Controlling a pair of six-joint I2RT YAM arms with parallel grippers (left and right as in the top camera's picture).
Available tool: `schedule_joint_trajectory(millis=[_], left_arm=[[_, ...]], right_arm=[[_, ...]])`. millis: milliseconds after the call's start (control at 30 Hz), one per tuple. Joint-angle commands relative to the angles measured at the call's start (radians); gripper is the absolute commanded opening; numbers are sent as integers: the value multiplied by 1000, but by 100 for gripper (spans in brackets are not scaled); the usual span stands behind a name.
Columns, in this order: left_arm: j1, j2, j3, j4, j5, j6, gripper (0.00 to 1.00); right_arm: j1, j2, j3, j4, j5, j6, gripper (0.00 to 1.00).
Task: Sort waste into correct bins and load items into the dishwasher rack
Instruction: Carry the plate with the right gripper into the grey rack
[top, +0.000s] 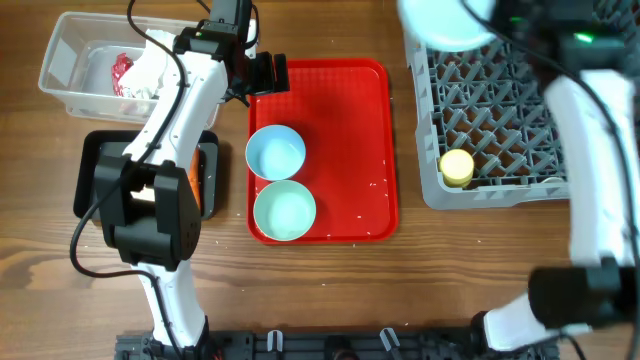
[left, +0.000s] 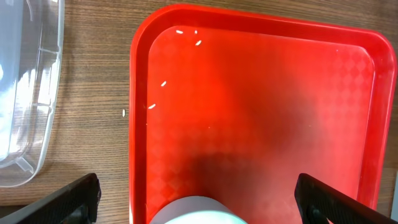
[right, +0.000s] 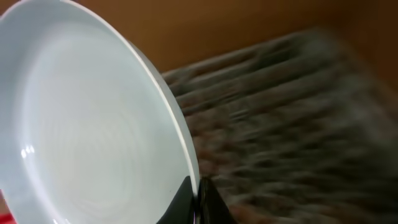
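My right gripper still has the plate (top: 445, 23) above the rack's edge by the red tray (top: 350, 120), so next it should swing across the rack, turn and lower it between the rack's empty wires.
My right gripper (right: 198, 194) is shut on the rim of the pale blue plate (right: 93, 124) and holds it tilted over the far left corner of the grey dishwasher rack (top: 500, 100); the plate also shows in the overhead view (top: 447, 22). The yellow cup (top: 457, 167) stands in the rack's near left corner. My left gripper (top: 265, 75) is open and empty over the far left corner of the red tray (top: 350, 120). The white-blue bowl (top: 275, 152) and pale green bowl (top: 285, 210) sit on that tray. Rice grains (left: 163, 83) lie scattered on it. The nut-like lump is not visible.
The clear tub (top: 70, 60) at the far left holds red and white scraps. The black tray (top: 95, 150) lies below it, mostly covered by my left arm; an orange carrot (top: 207, 178) shows at its right side. One grain (left: 123, 112) lies on the wood.
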Motion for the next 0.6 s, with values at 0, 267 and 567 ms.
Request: schedule_joint_trajectory(millis=[0, 267, 567], left_arm=[[2, -23, 10, 3, -10, -9, 100], [2, -23, 10, 2, -10, -9, 100], [2, -23, 10, 2, -10, -9, 100]], right_arm=[[-75, -118, 18, -74, 322, -203, 4], [-186, -137, -12, -262, 473, -432, 4], [-187, -66, -111, -123, 465, -494, 4]])
